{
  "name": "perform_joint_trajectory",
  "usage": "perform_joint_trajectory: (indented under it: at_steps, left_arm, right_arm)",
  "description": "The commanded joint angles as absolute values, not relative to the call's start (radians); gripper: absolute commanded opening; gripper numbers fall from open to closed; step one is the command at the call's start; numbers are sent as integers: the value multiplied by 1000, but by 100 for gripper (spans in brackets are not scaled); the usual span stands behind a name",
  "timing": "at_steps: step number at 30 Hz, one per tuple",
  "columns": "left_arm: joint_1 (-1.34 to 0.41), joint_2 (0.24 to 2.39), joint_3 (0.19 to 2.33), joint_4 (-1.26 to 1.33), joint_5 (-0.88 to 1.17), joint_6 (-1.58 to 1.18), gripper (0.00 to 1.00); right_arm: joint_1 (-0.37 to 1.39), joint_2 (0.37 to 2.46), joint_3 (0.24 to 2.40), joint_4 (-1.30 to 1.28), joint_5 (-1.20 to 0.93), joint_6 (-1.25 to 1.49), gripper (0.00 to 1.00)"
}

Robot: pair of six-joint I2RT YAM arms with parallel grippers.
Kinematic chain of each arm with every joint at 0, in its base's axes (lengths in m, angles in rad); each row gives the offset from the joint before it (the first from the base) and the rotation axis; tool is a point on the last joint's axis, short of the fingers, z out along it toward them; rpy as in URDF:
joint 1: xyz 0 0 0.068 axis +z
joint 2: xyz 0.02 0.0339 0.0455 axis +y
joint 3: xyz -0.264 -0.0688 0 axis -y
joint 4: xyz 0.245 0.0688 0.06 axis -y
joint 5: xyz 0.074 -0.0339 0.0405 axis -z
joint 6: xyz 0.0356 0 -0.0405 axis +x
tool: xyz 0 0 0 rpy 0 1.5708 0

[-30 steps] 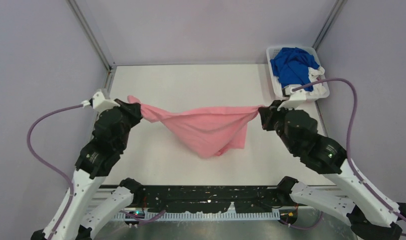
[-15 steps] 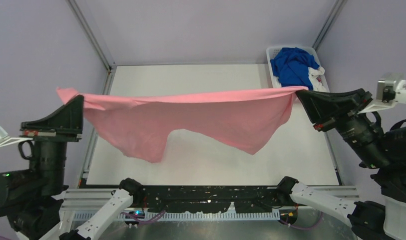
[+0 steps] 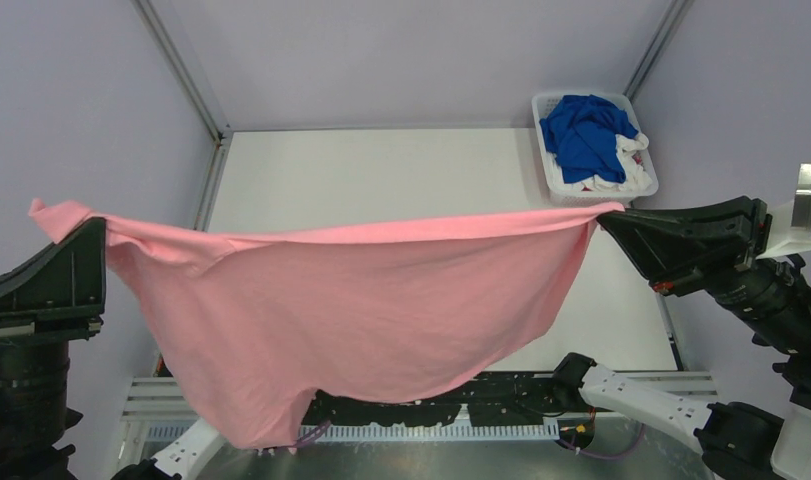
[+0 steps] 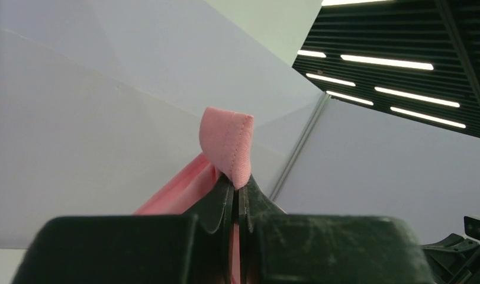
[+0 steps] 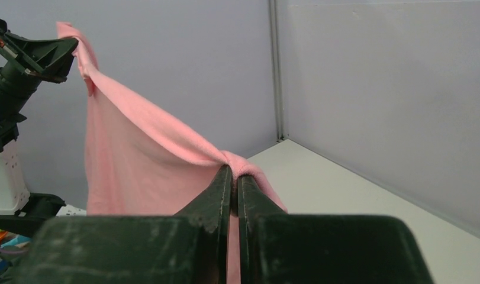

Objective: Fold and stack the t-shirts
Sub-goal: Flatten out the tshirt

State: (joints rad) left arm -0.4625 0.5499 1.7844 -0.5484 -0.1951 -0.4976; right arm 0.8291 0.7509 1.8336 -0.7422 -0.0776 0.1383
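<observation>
The pink corner in my right gripper should go outward and down next, tipping toward the table, and then I will release it beside the basket, where the tabletop is bare.
A light pink t-shirt (image 3: 351, 305) hangs stretched in the air between both grippers, high above the table (image 3: 381, 170), its lower edge drooping over the arm bases. My left gripper (image 3: 93, 228) is shut on its left corner; a hemmed pink tab (image 4: 228, 145) pokes out past the left gripper's tips (image 4: 236, 184). At the right end my right gripper (image 3: 603, 215) is shut on the other corner, the pink t-shirt (image 5: 137, 160) spreading leftward from the right gripper's tips (image 5: 232, 173). A royal blue t-shirt (image 3: 584, 132) lies over white ones (image 3: 633, 172) in the basket.
The white slatted basket (image 3: 547, 170) stands at the table's far right corner. Grey walls with metal corner posts (image 3: 181, 70) close in the back and sides. The left arm (image 5: 15, 77) shows at the far left of the right wrist view.
Both arms have risen and spread apart, lifting the pink t-shirt off the table. It went from a bunched sag to a wide taut sheet hanging toward the camera.
</observation>
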Motion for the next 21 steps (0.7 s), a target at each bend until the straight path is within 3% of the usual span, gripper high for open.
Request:
perform_joint_trajectory:
  at_steps: [1,6,11,13,18,20,21]
  left_arm:
    - [-457,603,1720,-526,-231,-450,0]
    - [-457,681,1544,-476,-440,-406,0]
    - [-451,894,1343,-361,-757,-372,0]
    - [-418,1045,1310,-324,-769,-371,0]
    - [-328,1542,1430,-324,-644,-369,2]
    - [-309,1734,1607,-420,-596,-376,10]
    - [-302,1827,1693,-462,-585,-377,17]
  right_arm:
    - [827,744,1783,-713,21,131,5]
    - [827,768,1595,-649,496,118,5]
    - [803,957,1420,-630,946,213,5]
    - [722,1056,1363,-624,918,273,5]
    - [479,1377,1269,-423,590,296,7]
    - [428,1530,1315,-370,515,284,14]
    - [401,1580,1339,-345,472,273,26]
